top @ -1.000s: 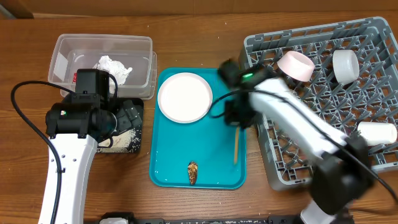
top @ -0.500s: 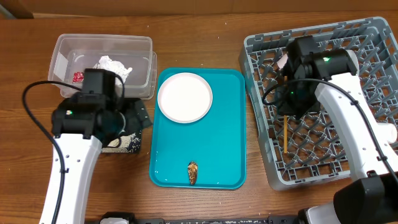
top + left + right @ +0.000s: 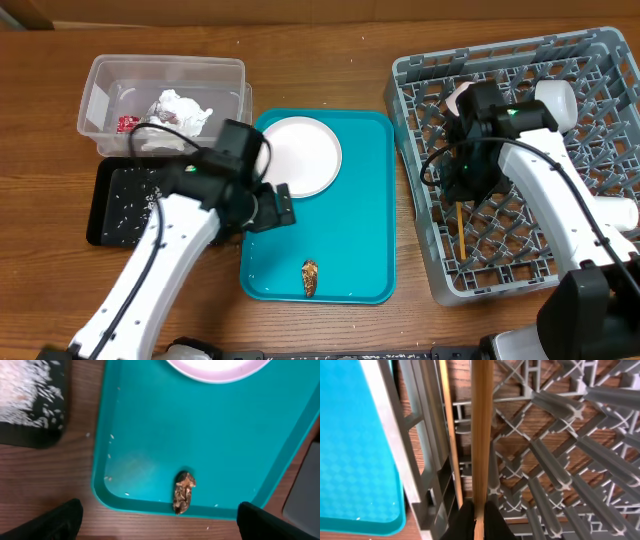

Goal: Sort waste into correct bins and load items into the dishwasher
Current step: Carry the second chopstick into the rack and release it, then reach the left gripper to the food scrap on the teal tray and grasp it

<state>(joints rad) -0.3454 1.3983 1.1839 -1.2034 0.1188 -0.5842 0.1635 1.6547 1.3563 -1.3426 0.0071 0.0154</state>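
The brown food scrap (image 3: 310, 278) (image 3: 184, 491) lies below my left gripper and to its right in the overhead view. My left gripper moves down and back onto it next.
My left gripper (image 3: 275, 205) is open and empty over the left side of the teal serving tray (image 3: 350, 250). In the left wrist view its fingertips (image 3: 162, 520) straddle the tray's near edge, with the brown food scrap (image 3: 184, 491) between and just ahead of them. The scrap (image 3: 310, 278) lies at the tray's front. The white plate (image 3: 297, 155) sits at the tray's back. My right gripper (image 3: 465, 185) is shut on a wooden chopstick (image 3: 481, 435) inside the grey dish rack (image 3: 420, 70). A second chopstick (image 3: 451, 435) lies along the rack's left wall.
The clear tub (image 3: 100, 75) at the back left holds the crumpled napkin (image 3: 182, 108) and the red wrapper (image 3: 126, 123). The black tray (image 3: 105, 225) holds rice grains. The rack also holds a pinkish bowl (image 3: 458, 98) and two white vessels (image 3: 557, 102), (image 3: 610, 212).
My left arm swung right from the black tray to over the teal tray, uncovering the black tray. My right gripper carried the chopstick from the teal tray into the rack.
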